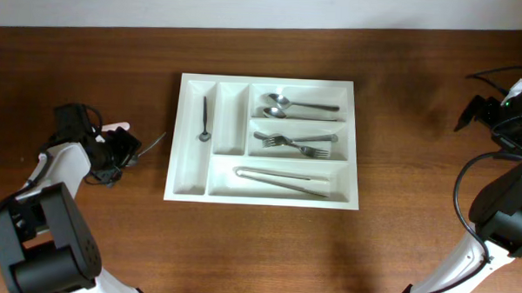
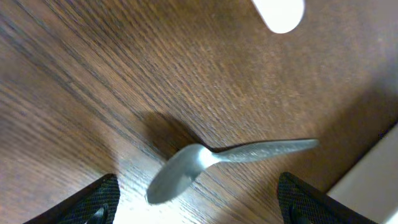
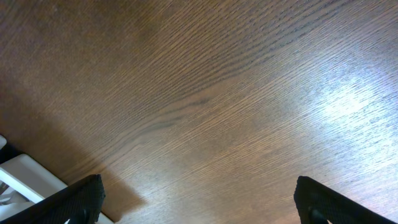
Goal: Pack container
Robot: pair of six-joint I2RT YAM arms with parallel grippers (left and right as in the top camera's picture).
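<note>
My left gripper's open fingers are still above the loose spoon's bowl, so my left gripper should next move lower and slightly toward the container and close its fingers around that bowl.
The white five-compartment container lies mid-table. It holds a small spoon in a narrow slot, two spoons, forks and long utensils in the wide slots. A loose metal spoon lies on the wood left of the container; in the left wrist view it lies between my fingers, untouched. My left gripper is open over it. My right gripper is open and empty over bare wood, far right of the container.
A small white object lies on the table by the left gripper, and shows at the top of the left wrist view. A container edge shows at the lower left of the right wrist view. Cables hang near the right arm.
</note>
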